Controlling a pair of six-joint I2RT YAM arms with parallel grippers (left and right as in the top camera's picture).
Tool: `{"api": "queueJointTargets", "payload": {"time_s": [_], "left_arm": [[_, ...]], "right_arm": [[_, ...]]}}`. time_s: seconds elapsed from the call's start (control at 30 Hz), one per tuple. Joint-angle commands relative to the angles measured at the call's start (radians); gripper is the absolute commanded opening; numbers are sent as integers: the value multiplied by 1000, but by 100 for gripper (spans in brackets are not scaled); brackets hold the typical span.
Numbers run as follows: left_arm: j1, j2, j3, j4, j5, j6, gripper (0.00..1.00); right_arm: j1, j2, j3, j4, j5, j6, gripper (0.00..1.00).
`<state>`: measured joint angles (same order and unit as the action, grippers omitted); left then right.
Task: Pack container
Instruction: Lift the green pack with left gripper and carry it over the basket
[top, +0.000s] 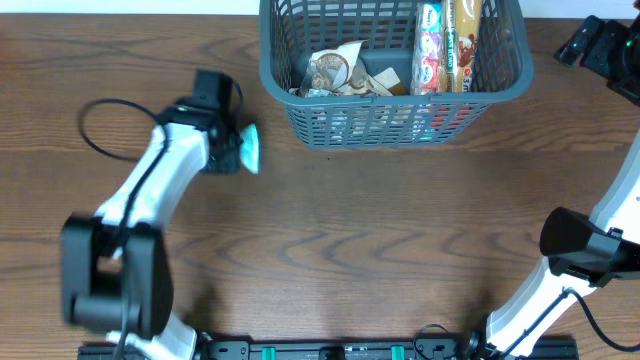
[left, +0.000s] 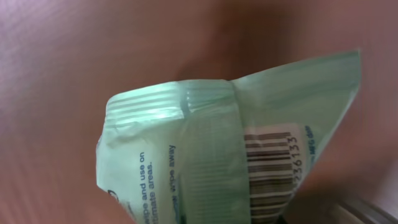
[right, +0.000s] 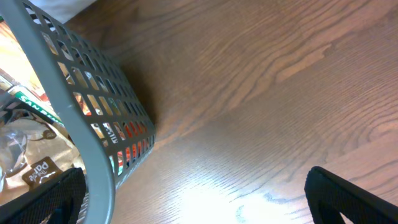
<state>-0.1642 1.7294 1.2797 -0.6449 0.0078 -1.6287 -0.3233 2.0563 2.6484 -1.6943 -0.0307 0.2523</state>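
The container's crumpled packet (top: 340, 72) lies outward of the left gripper and to its right in the overhead view, so next the robot rises there over the container's rim, lowers and releases.
The dark grey-blue slotted container (top: 395, 112) stands at the table's far middle, holding several snack packets. It also shows in the right wrist view (right: 81, 118). My left gripper (top: 238, 148) is left of the container and is shut on a pale green wipes packet (top: 250, 147). In the left wrist view the green packet (left: 211, 155) fills the frame, with a barcode and blue print; the fingers barely show. My right gripper (top: 585, 45) is at the far right, beside the container's right wall. Its fingers (right: 199, 205) are wide apart and hold nothing.
Inside the container are a crumpled brown-and-white packet (top: 335, 72) at left and upright tall packets (top: 445, 45) at right. A black cable (top: 110, 125) loops off my left arm, above the table at far left. The arm bases stand at the near edge.
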Motion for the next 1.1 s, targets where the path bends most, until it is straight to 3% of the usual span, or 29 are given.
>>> {"api": "queueJointTargets", "payload": {"time_s": [0.0,0.23,0.43,0.87,1.07], "left_arm": [[2,-151,122,4,-137,202,6],[-46,-248,385,56,-129,574,5],[-137,-237,541,129,-129,770,5],[-361,-93,562,431,-129,1016,5],[-355,2,568,469,-129,1027,5]], "right_arm": [[-4,-3,-1,-3,-3,-6,99],[-4,-3,-1,-3,-3,-6,99],[-4,-3,-1,-3,-3,-6,99],[-4,-3,-1,-3,-3,-6,99],[-4,-3,-1,-3,-3,-6,99]]}}
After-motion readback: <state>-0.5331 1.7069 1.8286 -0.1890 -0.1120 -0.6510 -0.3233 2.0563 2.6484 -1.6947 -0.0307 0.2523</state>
